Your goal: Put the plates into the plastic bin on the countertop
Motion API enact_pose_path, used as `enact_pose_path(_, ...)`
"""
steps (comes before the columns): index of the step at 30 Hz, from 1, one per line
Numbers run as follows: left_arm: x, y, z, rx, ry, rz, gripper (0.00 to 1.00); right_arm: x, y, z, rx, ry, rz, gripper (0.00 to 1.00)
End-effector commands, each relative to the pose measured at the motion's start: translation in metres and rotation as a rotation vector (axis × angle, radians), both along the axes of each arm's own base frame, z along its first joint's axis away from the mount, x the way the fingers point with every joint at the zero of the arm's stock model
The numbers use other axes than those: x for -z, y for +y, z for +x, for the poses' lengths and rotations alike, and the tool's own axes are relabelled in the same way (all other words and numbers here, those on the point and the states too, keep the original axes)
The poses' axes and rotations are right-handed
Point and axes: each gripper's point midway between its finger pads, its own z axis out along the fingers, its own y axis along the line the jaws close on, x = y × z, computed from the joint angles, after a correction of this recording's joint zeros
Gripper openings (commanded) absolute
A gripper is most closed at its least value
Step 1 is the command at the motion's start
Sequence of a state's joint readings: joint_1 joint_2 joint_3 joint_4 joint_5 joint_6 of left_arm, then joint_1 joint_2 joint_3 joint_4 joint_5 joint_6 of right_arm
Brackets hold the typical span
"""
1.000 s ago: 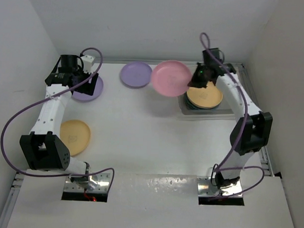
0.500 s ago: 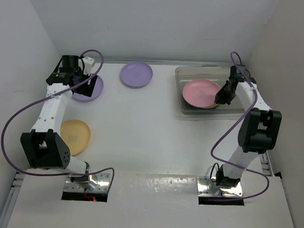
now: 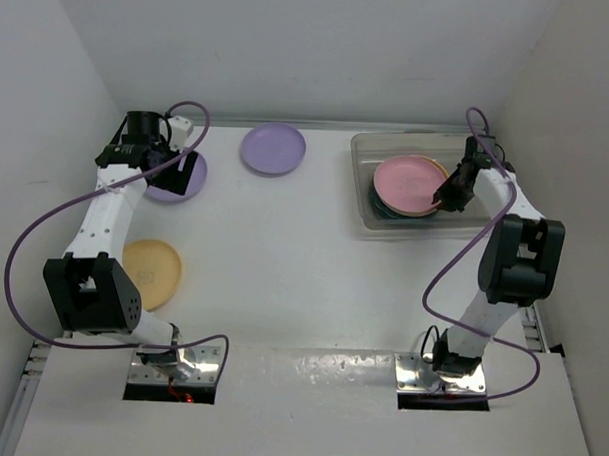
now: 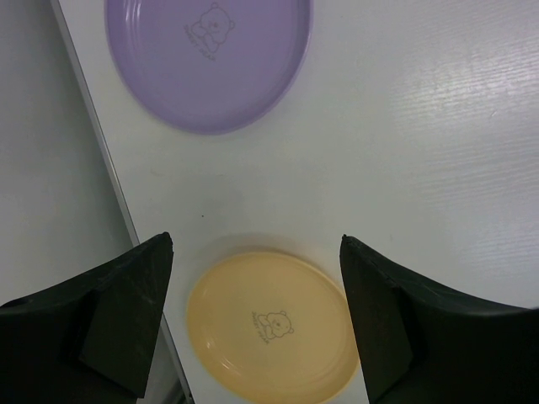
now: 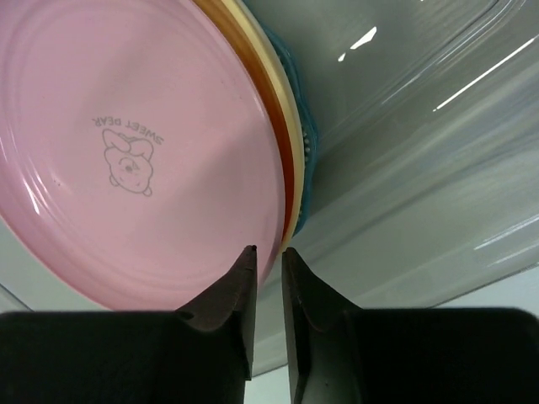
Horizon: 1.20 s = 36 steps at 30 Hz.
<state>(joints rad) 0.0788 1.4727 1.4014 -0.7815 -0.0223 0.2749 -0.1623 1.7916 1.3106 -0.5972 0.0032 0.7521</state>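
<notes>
The left gripper shifts toward the lavender plate nearer the bin next and lowers onto its rim facing the other lavender plate.
A pink plate point(image 3: 408, 184) point(image 5: 135, 151) lies on top of a stack of plates inside the clear plastic bin point(image 3: 387, 149) point(image 5: 404, 126). Orange, cream and teal rims point(image 5: 296, 126) show beneath it. My right gripper point(image 3: 444, 198) point(image 5: 268, 250) straddles the pink plate's near rim, open by a narrow gap. On the white countertop point(image 3: 284, 247) lie two lavender plates point(image 3: 273, 148) point(image 3: 176, 179) and a yellow plate point(image 3: 151, 273). My left gripper point(image 3: 152, 148) point(image 4: 255, 244) hangs wide open and empty above the left lavender plate point(image 4: 209, 59) and the yellow plate point(image 4: 274, 324).
White walls close in the countertop at the left, back and right. The bin stands in the back right corner. Purple cables loop from both arms. Two metal mount plates point(image 3: 174, 369) sit at the front edge.
My right gripper carried the pink plate from left of the bin over it, lowered it onto the stack, and its jaws have parted slightly. The left arm has barely moved.
</notes>
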Motion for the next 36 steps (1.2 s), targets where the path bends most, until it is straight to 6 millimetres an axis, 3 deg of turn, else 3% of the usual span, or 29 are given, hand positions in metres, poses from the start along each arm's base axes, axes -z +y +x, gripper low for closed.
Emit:
enact_pose_path(1, -0.003, -0.004, -0.001, 0.01, -0.009, -0.018, 0.82, -0.005, -0.012, 0.019, 0.009, -0.052, -0.044, 0.16)
enact_pose_path(2, -0.003, -0.004, -0.001, 0.01, -0.009, -0.018, 0.82, -0.006, -0.013, 0.023, 0.007, -0.063, -0.048, 0.08)
enact_pose_path(4, -0.003, -0.004, -0.001, 0.01, -0.009, -0.018, 0.82, -0.007, -0.014, 0.027, 0.008, -0.068, -0.041, 0.02)
enact_pose_path(9, -0.007, -0.005, -0.002, 0.01, -0.018, -0.017, 0.82, -0.01, -0.027, 0.029, 0.072, -0.062, -0.096, 0.01)
enact_pose_path(11, -0.003, -0.005, -0.003, 0.01, -0.009, -0.018, 0.82, -0.014, -0.031, 0.03, 0.081, -0.069, -0.106, 0.1)
enact_pose_path(12, -0.003, -0.005, -0.003, 0.01, -0.009, -0.018, 0.82, -0.019, -0.032, 0.031, 0.076, -0.074, -0.111, 0.29)
enact_pose_path(13, -0.003, -0.005, -0.003, 0.01, -0.009, -0.018, 0.82, -0.021, -0.03, 0.033, 0.061, -0.08, -0.112, 0.36)
enact_pose_path(18, -0.004, -0.012, 0.0, 0.035, -0.019, -0.036, 0.82, -0.037, -0.036, 0.033, 0.031, -0.108, -0.147, 0.53)
enact_pose_path(22, -0.001, -0.03, 0.015, 0.062, -0.026, -0.094, 0.82, -0.041, -0.047, 0.047, 0.011, -0.123, -0.141, 0.56)
enact_pose_path(24, -0.001, -0.048, 0.035, 0.087, -0.029, -0.135, 0.82, -0.031, -0.047, 0.052, 0.0, -0.099, -0.123, 0.56)
enact_pose_path(26, 0.001, -0.064, 0.054, 0.095, -0.031, -0.177, 0.81, -0.036, -0.047, 0.056, 0.0, -0.105, -0.118, 0.56)
enact_pose_path(27, 0.004, -0.074, 0.076, 0.078, -0.026, -0.219, 0.79, -0.039, -0.047, 0.058, -0.002, -0.119, -0.124, 0.56)
enact_pose_path(29, 0.011, -0.105, 0.099, 0.114, -0.018, -0.281, 0.78, -0.042, -0.042, 0.056, -0.018, -0.141, -0.128, 0.56)
enact_pose_path(31, 0.033, -0.133, 0.132, 0.097, 0.006, -0.332, 0.78, -0.037, -0.036, 0.046, -0.036, -0.129, -0.13, 0.56)
enact_pose_path(33, 0.05, -0.147, 0.157, 0.075, 0.01, -0.34, 0.78, -0.035, -0.031, 0.036, -0.061, -0.116, -0.149, 0.56)
enact_pose_path(34, 0.037, -0.153, 0.179, 0.061, -0.048, -0.351, 0.78, -0.048, -0.03, 0.033, -0.061, -0.141, -0.167, 0.56)
enact_pose_path(35, 0.045, -0.154, 0.191, 0.037, -0.054, -0.334, 0.78, -0.036, -0.027, 0.022, -0.077, -0.112, -0.174, 0.56)
enact_pose_path(36, 0.08, -0.162, 0.201, 0.023, -0.009, -0.32, 0.78, -0.036, -0.028, 0.018, -0.08, -0.115, -0.181, 0.56)
